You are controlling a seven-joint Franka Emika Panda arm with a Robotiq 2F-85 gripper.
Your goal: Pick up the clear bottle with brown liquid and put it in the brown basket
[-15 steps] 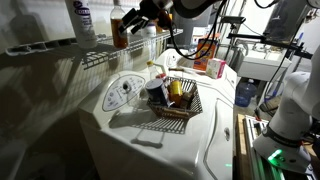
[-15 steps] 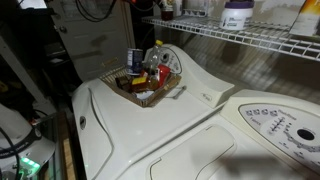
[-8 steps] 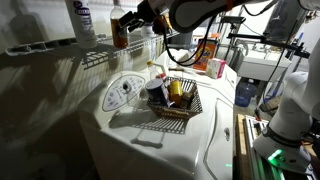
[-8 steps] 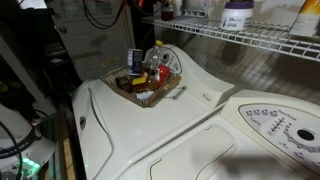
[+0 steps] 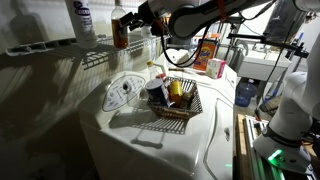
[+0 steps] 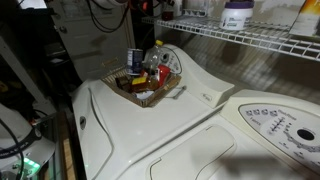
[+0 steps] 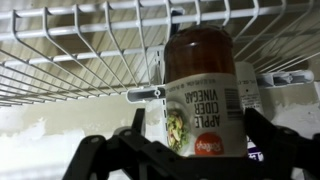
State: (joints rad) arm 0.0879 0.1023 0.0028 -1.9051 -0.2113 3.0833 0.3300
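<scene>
I will move my gripper outward next, deeper around the bottle's labelled middle (image 5: 120,30) (image 7: 205,115), and close on both sides of it. The clear bottle is already lined up between my open fingers.
The clear bottle with brown liquid (image 7: 200,75) stands on the white wire shelf (image 7: 80,60), its pale "apple cider vinegar" label facing me and reading upside down. My gripper (image 7: 197,120) is open and straddles it, one dark finger (image 7: 137,125) on each side, with a small gap on the left. In an exterior view the bottle (image 5: 120,30) is on the upper shelf with the gripper (image 5: 137,18) right beside it. The brown basket (image 5: 172,117) sits below on the white washer top, holding several items. It also shows in an exterior view (image 6: 165,95).
A white bottle with a dark label (image 5: 80,18) stands further along the shelf and shows in an exterior view (image 6: 237,14). Another white container (image 7: 252,90) is right behind the vinegar bottle. The washer top (image 5: 150,140) with its control panel (image 5: 123,92) lies below the shelf.
The arm has reached a little further along the shelf, bringing the gripper up to the bottle. The bottle and basket have not moved.
</scene>
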